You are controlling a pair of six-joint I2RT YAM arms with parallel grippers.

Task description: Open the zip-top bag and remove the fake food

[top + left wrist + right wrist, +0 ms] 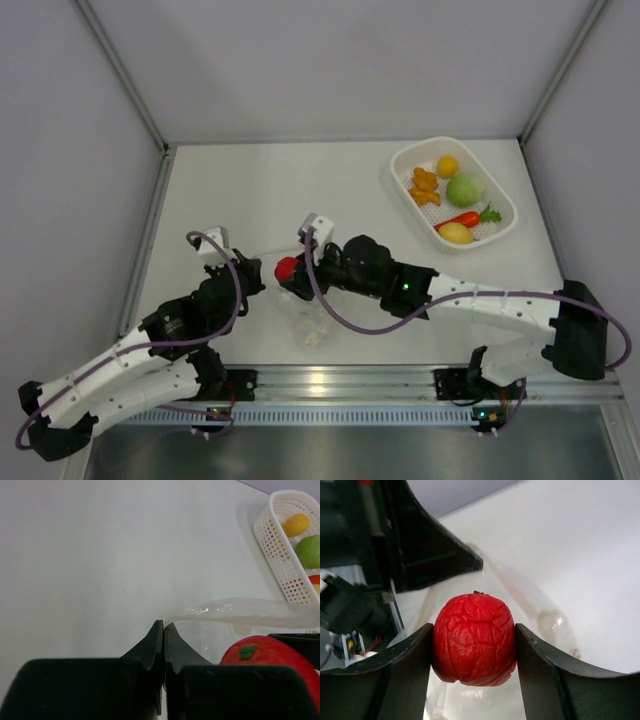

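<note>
The other fake food is in the white basket (500,190), so my right gripper should next lift the red ball outward and then lower it beside the orange lumpy piece (425,187).
The clear zip-top bag (311,322) lies near the table's front, between the arms; it also shows in the left wrist view (245,611) and under the ball in the right wrist view (550,625). My left gripper (255,283) (164,626) is shut on the bag's edge. My right gripper (290,270) (474,640) is shut on the red ball (286,268) (474,639) (270,665) and holds it just above the bag. The other fake food lies in the white basket (500,190): orange ball (447,165), orange lumpy piece (425,187), pale-green ball (465,189), red chilli (468,218), yellow lemon (455,233).
The white perforated basket (280,555) stands at the back right of the table. Grey walls close the left, right and back sides. A metal rail (340,382) runs along the near edge by the arm bases.
</note>
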